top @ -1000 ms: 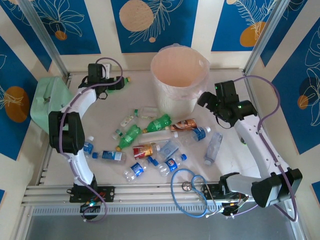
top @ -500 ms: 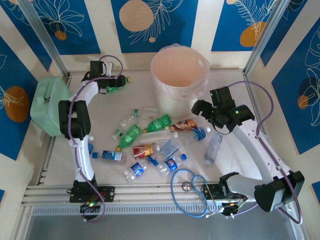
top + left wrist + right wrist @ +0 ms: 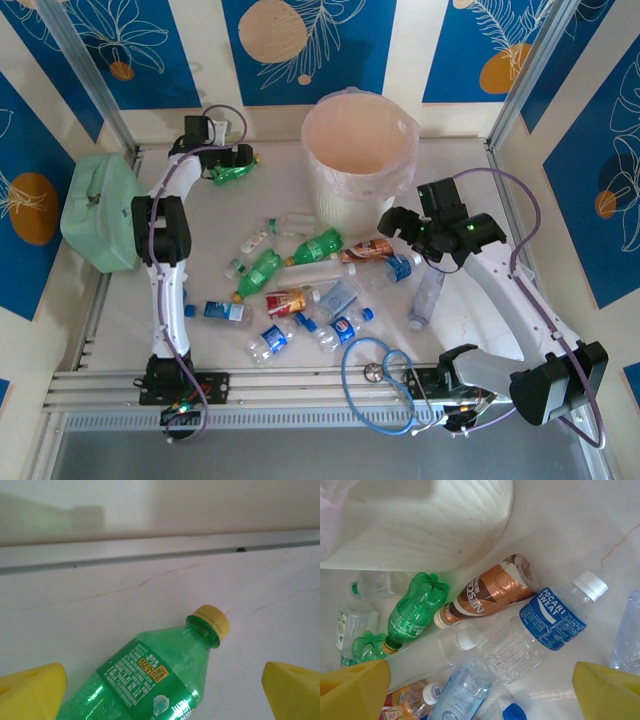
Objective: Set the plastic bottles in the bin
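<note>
The left gripper lowers next and closes its yellow fingers around the green bottle's labelled body.
The bin [image 3: 312,135] is a cream-pink bucket with a clear bag, standing at the back centre. A green bottle with a yellow cap [image 3: 232,173] lies at the back left. My left gripper [image 3: 230,160] stands open over it, and the bottle [image 3: 150,675] lies between the yellow fingers [image 3: 30,692], untouched. Several more plastic bottles [image 3: 300,290] are scattered mid-table. My right gripper [image 3: 393,222] hangs open above their right end, over a clear blue-labelled bottle [image 3: 540,630], a brown one [image 3: 487,592] and a green one [image 3: 412,612].
A mint-green case [image 3: 95,210] sits at the left edge. A blue stethoscope [image 3: 380,385] lies by the front rail. The bin's base [image 3: 420,525] is close behind the right-hand bottles. A metal rail [image 3: 150,552] runs along the wall behind the green bottle.
My left gripper has shifted right along the back wall, over the green bottle. My right gripper has moved left and down towards the bottle pile.
</note>
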{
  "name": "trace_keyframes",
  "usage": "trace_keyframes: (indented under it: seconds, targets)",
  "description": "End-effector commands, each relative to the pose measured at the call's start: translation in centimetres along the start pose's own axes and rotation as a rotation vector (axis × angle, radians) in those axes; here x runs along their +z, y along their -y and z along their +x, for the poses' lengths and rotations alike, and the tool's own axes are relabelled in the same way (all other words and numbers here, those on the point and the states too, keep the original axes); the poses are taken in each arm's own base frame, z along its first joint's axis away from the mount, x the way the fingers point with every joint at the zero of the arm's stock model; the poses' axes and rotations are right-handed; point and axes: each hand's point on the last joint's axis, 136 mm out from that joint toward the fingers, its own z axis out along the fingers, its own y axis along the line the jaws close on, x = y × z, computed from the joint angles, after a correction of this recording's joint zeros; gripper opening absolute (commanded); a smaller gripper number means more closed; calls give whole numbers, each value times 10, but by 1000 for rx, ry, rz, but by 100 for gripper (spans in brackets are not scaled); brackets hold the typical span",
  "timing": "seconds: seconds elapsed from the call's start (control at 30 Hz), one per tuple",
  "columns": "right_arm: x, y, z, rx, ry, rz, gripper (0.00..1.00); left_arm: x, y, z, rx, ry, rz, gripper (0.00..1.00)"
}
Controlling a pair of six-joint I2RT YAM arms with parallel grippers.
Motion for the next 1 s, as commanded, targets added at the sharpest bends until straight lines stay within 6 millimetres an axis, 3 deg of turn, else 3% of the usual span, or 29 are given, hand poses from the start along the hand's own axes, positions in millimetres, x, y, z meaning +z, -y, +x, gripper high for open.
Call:
trace_keyframes:
  seconds: [0.0, 0.33, 0.57, 0.97]
  targets:
    - [-6, -7, 0, -19, -10, -36, 94, 5, 4, 11, 7, -63, 46, 100]
    - [-11, -6, -2, -1, 10, -58, 94, 9, 30, 51, 72, -190, 62, 99]
    - [-17, -2, -2, 14, 27, -80, 93, 11, 31, 63, 141, -233, -46, 94]
    - [-20, 1, -9, 34, 40, -111, 88, 7, 38, 57, 190, -225, -114, 53]
